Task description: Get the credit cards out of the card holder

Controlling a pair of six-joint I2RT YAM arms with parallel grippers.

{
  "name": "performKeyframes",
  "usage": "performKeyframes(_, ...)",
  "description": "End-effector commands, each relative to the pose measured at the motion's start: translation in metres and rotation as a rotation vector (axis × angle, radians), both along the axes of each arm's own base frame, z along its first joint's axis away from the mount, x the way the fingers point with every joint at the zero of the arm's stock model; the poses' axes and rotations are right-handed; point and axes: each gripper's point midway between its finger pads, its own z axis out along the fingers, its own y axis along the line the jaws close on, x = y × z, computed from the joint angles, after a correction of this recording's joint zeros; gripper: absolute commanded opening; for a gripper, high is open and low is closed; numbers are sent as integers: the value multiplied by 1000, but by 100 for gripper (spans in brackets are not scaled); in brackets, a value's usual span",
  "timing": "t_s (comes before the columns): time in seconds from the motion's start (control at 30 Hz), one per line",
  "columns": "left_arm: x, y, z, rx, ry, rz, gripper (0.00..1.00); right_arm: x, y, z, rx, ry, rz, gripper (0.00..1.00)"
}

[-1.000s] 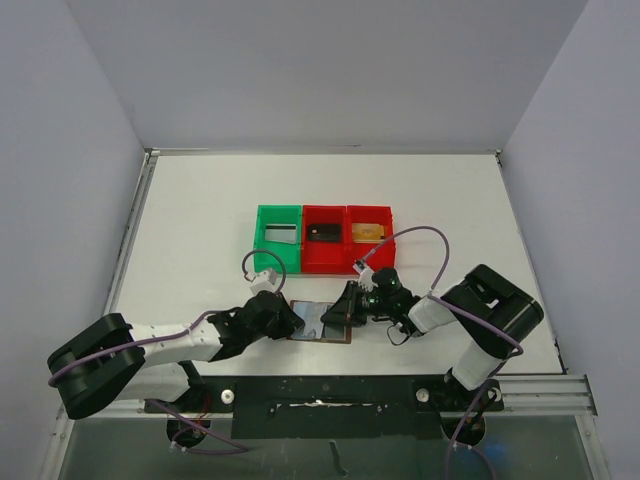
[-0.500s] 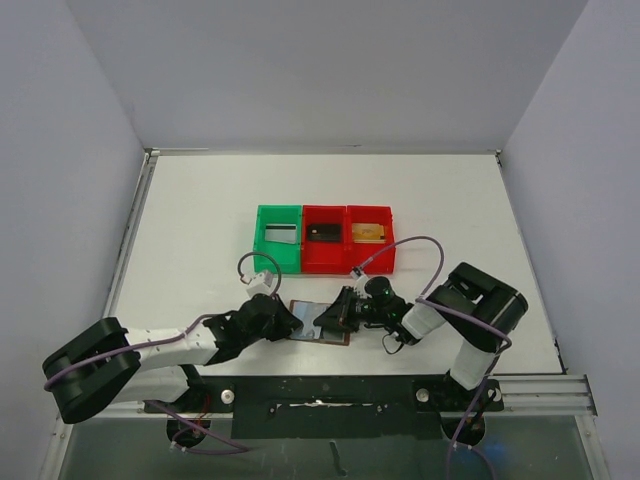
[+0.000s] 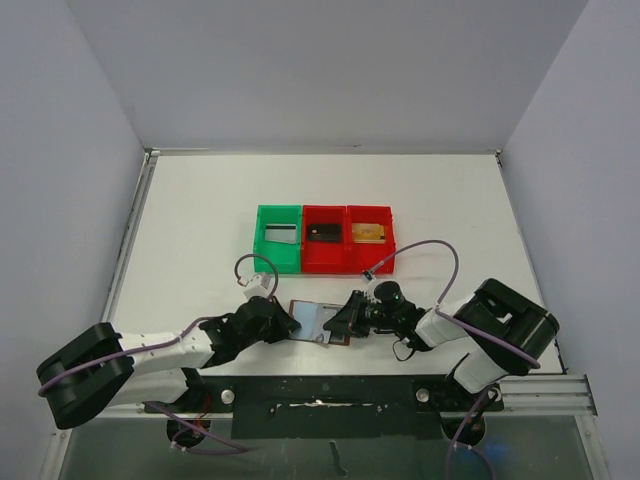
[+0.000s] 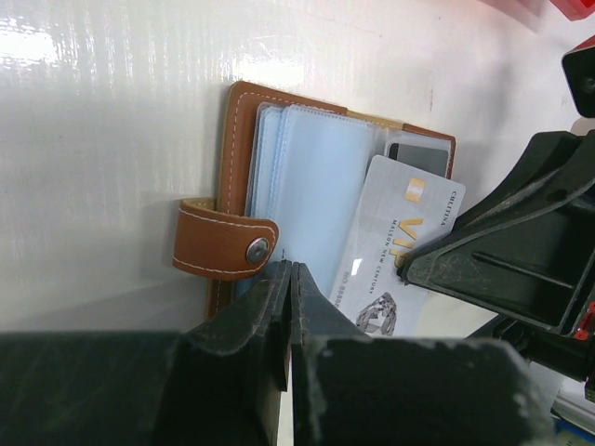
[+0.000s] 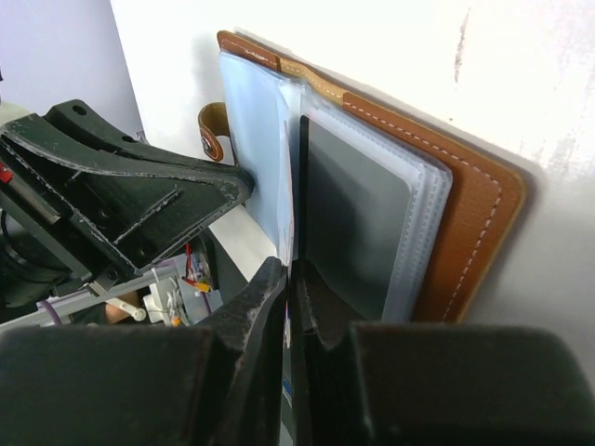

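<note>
My right gripper should next go up, outward, then down into the green bin (image 3: 279,240) and release the grey-white card, as a similar pale card is there.
The brown card holder (image 3: 308,315) lies open near the table's front edge, its strap and snap (image 4: 228,246) on the left. It holds pale blue clear sleeves (image 4: 311,177). A grey-white credit card (image 4: 386,246) sticks out slanted from the sleeves toward the near side. My right gripper (image 5: 289,269) is shut on that card's edge, which shows as a thin white line between the fingers. A dark card (image 5: 358,223) sits in a sleeve behind it. My left gripper (image 4: 290,271) is shut, its tips resting on the pale blue sleeve next to the snap.
Behind the wallet stand three small bins in a row: a green bin (image 3: 262,238), a red bin (image 3: 305,240) and another red bin (image 3: 390,240), each with a card inside. Both arms lie low along the front edge, their cables looping above.
My right gripper moved in toward the wallet, then drew back to the right a little, and the grey-white card now sticks further out of the sleeves. The left gripper has hardly moved.
</note>
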Motion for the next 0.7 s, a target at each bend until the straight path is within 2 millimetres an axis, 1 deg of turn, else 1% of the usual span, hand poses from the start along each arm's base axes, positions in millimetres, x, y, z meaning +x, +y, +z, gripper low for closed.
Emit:
performKeyframes(0.0, -1, 5, 0, 27, -4, -5, 2, 4, -2, 4, -32, -42, -5, 0)
performKeyframes(0.1, 1, 3, 13, -19, -36, 1, 6, 10, -3, 16, -42, -83, -15, 0)
performKeyframes(0.13, 2, 2, 18, -30, -45, 1, 8, 13, -4, 23, -39, -106, -25, 0)
performKeyframes(0.17, 3, 3, 22, -34, -53, 6, 12, 17, -6, 26, -58, -129, -40, 0)
performKeyframes(0.2, 4, 4, 25, -33, -62, 8, 15, 19, -9, 29, -83, -144, -50, 0)
performKeyframes(0.23, 5, 5, 31, -30, -78, 5, 17, 19, -16, 26, -132, -141, -58, 0)
performKeyframes(0.33, 9, 10, 46, -3, -133, -2, 25, 28, -29, 38, -232, -197, -90, 0)
performKeyframes(0.43, 15, 18, 62, 8, -185, 10, 33, 39, -36, 63, -261, -301, -104, 0)
performKeyframes(0.47, 17, 21, 68, 6, -198, 10, 37, 44, -36, 79, -257, -366, -109, 0)
performKeyframes(0.5, 18, 24, 70, 20, -200, 13, 39, 47, -36, 87, -254, -402, -107, 0)
performKeyframes(0.53, 19, 29, 70, 42, -195, 12, 41, 52, -35, 103, -245, -469, -109, 0)
performKeyframes(0.6, 22, 38, 70, 88, -192, 11, 46, 61, -35, 123, -264, -567, -108, 0)
performKeyframes(0.63, 25, 48, 69, 125, -193, 28, 54, 69, -34, 138, -295, -650, -94, 0)
performKeyframes(0.67, 26, 53, 68, 133, -195, 43, 59, 73, -32, 145, -316, -699, -79, 0)
